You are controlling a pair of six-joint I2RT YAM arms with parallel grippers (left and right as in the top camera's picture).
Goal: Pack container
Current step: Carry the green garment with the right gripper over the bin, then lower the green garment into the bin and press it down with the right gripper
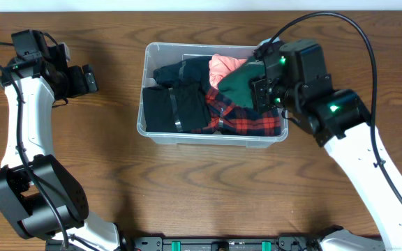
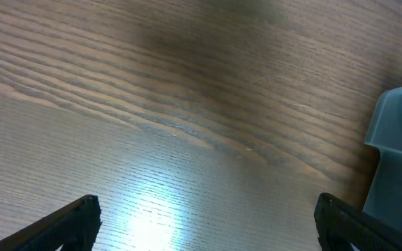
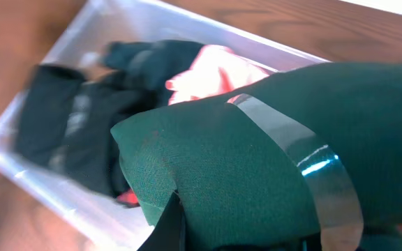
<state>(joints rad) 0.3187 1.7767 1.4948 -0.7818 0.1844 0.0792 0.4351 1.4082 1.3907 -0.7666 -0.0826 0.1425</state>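
Note:
The top of the red plaid garment [image 1: 246, 122] is uncovered, so my right gripper will next turn, move down over that garment and let go of the green bundle [image 1: 237, 85].
The clear plastic container [image 1: 160, 50] stands at the table's middle and holds a black folded garment [image 1: 173, 108], a dark navy garment [image 1: 183, 70], a pink garment [image 1: 223, 64] and a red plaid garment [image 1: 246, 122]. My right gripper [image 1: 257, 87] is shut on a dark green folded bundle [image 1: 237, 85] bound with clear tape, held over the container's right end. In the right wrist view the green bundle [image 3: 271, 160] fills the frame above the container [image 3: 19, 164]. My left gripper [image 2: 204, 226] is open and empty over bare wood, left of the container [image 2: 400, 160].
The wooden table [image 1: 103, 174] surrounds the container. The left arm [image 1: 26, 111] runs along the table's left side, the right arm [image 1: 368, 160] along the right.

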